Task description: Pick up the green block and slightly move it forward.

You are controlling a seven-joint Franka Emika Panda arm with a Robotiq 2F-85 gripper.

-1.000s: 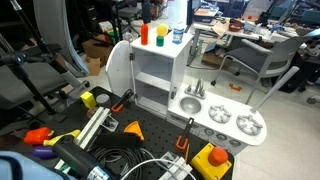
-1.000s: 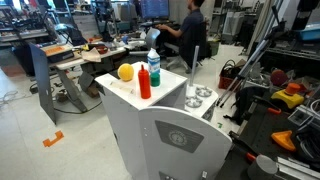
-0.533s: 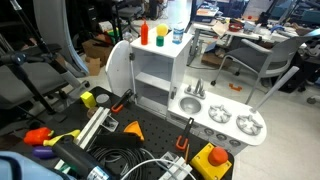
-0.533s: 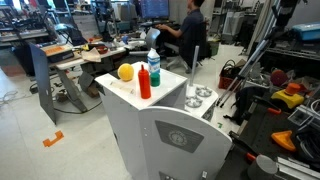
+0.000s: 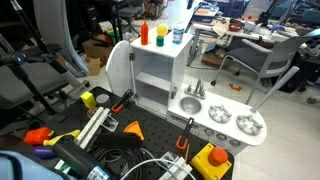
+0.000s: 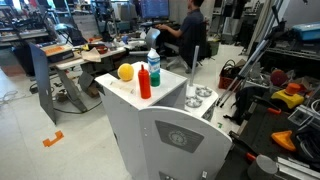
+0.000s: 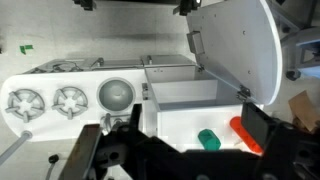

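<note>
I will next bring my open gripper down over the green block [image 5: 160, 38] [image 7: 208, 139] toward the white top, with one finger going into the gap beside it, because the orange-red bottle is close.
The green block [image 7: 208, 139] lies on the flat white top of a toy kitchen [image 7: 170, 118], just right of the taller orange-red bottle [image 7: 243, 132]. In both exterior views the green block [image 5: 160, 38] [image 6: 155, 76] stands on that top between the orange-red bottle [image 5: 144, 33] and a blue-and-white milk carton [image 5: 178, 35]. My gripper [image 7: 175, 128] shows in the wrist view and at the top edge of exterior view 2. It is open and empty, with its dark fingers spread wide. It hangs above the kitchen, apart from the green block.
The kitchen's sink [image 7: 116, 94] and burners [image 7: 68, 101] lie to one side, and its round white door [image 7: 235, 45] stands open. A yellow ball [image 6: 125, 71] shares the top. Cables, tools and clamps [image 5: 110, 150] crowd the base, with desks, chairs and a seated person [image 6: 190, 35] behind.
The green block and the orange-red bottle have not moved. Only my dark gripper, at the top edge of the second exterior view, has moved and turned.
</note>
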